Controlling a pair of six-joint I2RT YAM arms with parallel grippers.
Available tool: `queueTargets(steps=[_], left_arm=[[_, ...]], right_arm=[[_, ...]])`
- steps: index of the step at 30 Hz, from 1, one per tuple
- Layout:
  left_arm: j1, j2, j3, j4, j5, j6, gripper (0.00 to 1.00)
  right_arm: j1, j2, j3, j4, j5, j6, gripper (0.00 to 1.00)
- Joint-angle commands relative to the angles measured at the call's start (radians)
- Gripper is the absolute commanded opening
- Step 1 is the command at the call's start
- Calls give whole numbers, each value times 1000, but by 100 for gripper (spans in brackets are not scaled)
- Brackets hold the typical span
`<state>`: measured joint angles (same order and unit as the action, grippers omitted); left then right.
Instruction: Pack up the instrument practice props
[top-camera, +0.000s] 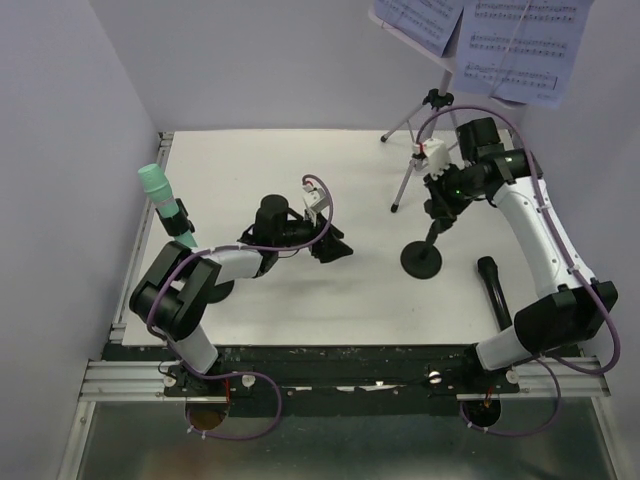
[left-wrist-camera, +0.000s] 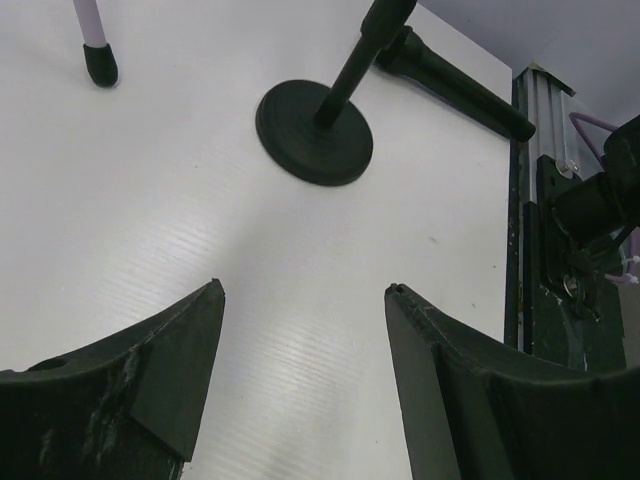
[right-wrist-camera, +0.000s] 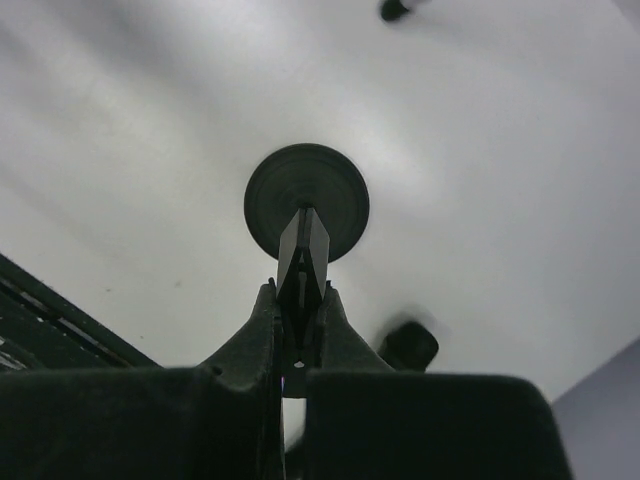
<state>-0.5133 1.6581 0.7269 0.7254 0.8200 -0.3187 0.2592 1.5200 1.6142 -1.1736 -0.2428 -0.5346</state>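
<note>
My right gripper will next move the pole to the right in the top view, so that its round base pushes the black microphone to the right.
A short black pole stands on its round base (top-camera: 421, 259) right of the table's middle. My right gripper (top-camera: 438, 212) is shut on the pole's top, and the right wrist view shows the jaws (right-wrist-camera: 298, 288) clamped on its clip above the base (right-wrist-camera: 340, 195). My left gripper (top-camera: 335, 248) hovers open to the left of it with nothing between its fingers (left-wrist-camera: 305, 290), facing the base (left-wrist-camera: 315, 130). A black microphone (top-camera: 493, 285) lies at the right. The mint-green microphone (top-camera: 155, 185) stands upright at the left edge. The silver tripod (top-camera: 403, 180) carries sheet-music pages (top-camera: 520, 45).
Grey walls close the table on the left and back. A metal rail (top-camera: 340, 380) runs along the near edge by the arm bases. One tripod foot (left-wrist-camera: 98, 62) rests on the white table top (top-camera: 260, 160) near the pole's base.
</note>
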Motion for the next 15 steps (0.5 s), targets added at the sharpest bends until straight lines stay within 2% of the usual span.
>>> queueTargets(steps=[1, 10, 15], left_arm=[[4, -52, 72, -181, -2, 122, 75], [4, -112, 85, -293, -19, 187, 76], [4, -135, 74, -317, -28, 193, 76]], right_arm=[[-158, 16, -45, -178, 172, -2, 0], [-463, 72, 10, -86, 192, 13, 0], [-537, 141, 114, -43, 211, -15, 0]])
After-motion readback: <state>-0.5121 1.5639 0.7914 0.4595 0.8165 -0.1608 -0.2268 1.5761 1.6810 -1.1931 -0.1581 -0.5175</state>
